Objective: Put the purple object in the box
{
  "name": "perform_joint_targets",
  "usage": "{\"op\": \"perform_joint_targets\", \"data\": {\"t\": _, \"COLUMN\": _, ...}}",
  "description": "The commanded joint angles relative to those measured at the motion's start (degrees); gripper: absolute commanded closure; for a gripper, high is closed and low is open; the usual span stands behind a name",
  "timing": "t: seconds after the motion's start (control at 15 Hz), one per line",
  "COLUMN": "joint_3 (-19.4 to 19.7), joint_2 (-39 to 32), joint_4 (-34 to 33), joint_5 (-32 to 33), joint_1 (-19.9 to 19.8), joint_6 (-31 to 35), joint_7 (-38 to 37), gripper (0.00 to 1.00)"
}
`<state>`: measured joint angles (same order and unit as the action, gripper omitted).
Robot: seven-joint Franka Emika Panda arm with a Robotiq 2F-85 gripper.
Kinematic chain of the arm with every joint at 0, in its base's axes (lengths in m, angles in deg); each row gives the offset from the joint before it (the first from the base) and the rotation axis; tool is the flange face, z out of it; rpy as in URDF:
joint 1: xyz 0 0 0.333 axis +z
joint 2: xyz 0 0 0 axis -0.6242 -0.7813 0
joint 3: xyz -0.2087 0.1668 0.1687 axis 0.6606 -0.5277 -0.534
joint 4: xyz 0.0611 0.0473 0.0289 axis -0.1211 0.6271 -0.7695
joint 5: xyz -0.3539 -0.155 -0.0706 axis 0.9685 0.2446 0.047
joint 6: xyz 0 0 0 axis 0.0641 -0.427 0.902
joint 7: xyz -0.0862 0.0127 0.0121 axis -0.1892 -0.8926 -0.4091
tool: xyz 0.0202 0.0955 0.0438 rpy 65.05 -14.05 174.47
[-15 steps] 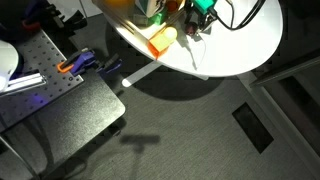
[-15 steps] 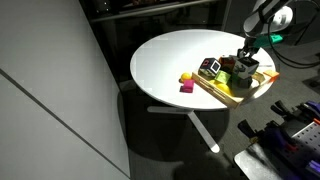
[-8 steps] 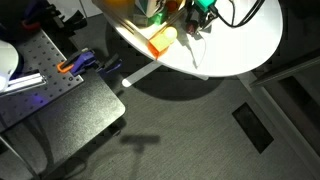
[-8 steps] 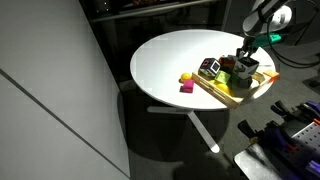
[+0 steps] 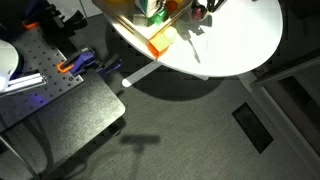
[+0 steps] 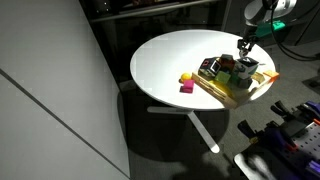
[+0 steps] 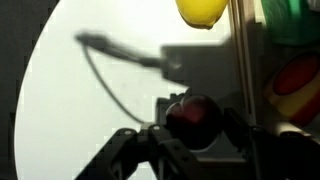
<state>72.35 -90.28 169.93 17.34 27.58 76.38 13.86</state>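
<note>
My gripper moves up and to the right in the wrist view next, where the box's inside lies, and releases. The ball is outside the box's rim.
The purple object (image 7: 192, 118) is a small dark maroon ball with a pale glint, held between my gripper's (image 7: 198, 132) two dark fingers in the wrist view. The gripper is shut on it and holds it above the white table, just beside the thin tan rim of the box (image 7: 243, 50). In both exterior views the gripper (image 6: 244, 43) (image 5: 203, 8) hangs over the table just beside the shallow box (image 6: 222, 95), and an orange block (image 5: 160, 42) shows near the table edge.
The box holds green, dark and orange items (image 6: 228, 68) and a yellow one (image 7: 203, 10). A yellow piece (image 6: 186, 77) and a pink piece (image 6: 187, 88) lie on the round white table (image 6: 170, 55). A metal breadboard bench (image 5: 40, 60) stands beside it.
My gripper has risen from the box area with the purple object in it, moving toward the top edge in one exterior view.
</note>
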Motion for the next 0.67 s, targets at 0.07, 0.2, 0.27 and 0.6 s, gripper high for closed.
{"op": "perform_joint_targets", "data": {"t": 0.07, "joint_3": 1.54, "joint_2": 8.18, "joint_4": 4.57, "joint_5": 4.41, "joint_1": 2.83, "joint_6": -5.59, "joint_7": -0.81, "gripper": 0.66}}
{"op": "perform_joint_targets", "data": {"t": 0.2, "joint_3": 1.58, "joint_2": 11.13, "joint_4": 6.48, "joint_5": 6.34, "joint_1": 3.83, "joint_6": -7.45, "joint_7": -0.92, "gripper": 0.66}}
{"op": "perform_joint_targets", "data": {"t": 0.27, "joint_3": 1.46, "joint_2": 12.86, "joint_4": 7.83, "joint_5": 7.23, "joint_1": 4.30, "joint_6": -8.15, "joint_7": -0.92, "gripper": 0.66}}
{"op": "perform_joint_targets", "data": {"t": 0.6, "joint_3": 0.36, "joint_2": 21.68, "joint_4": 14.92, "joint_5": 10.61, "joint_1": 6.51, "joint_6": -10.56, "joint_7": -0.76, "gripper": 0.66}}
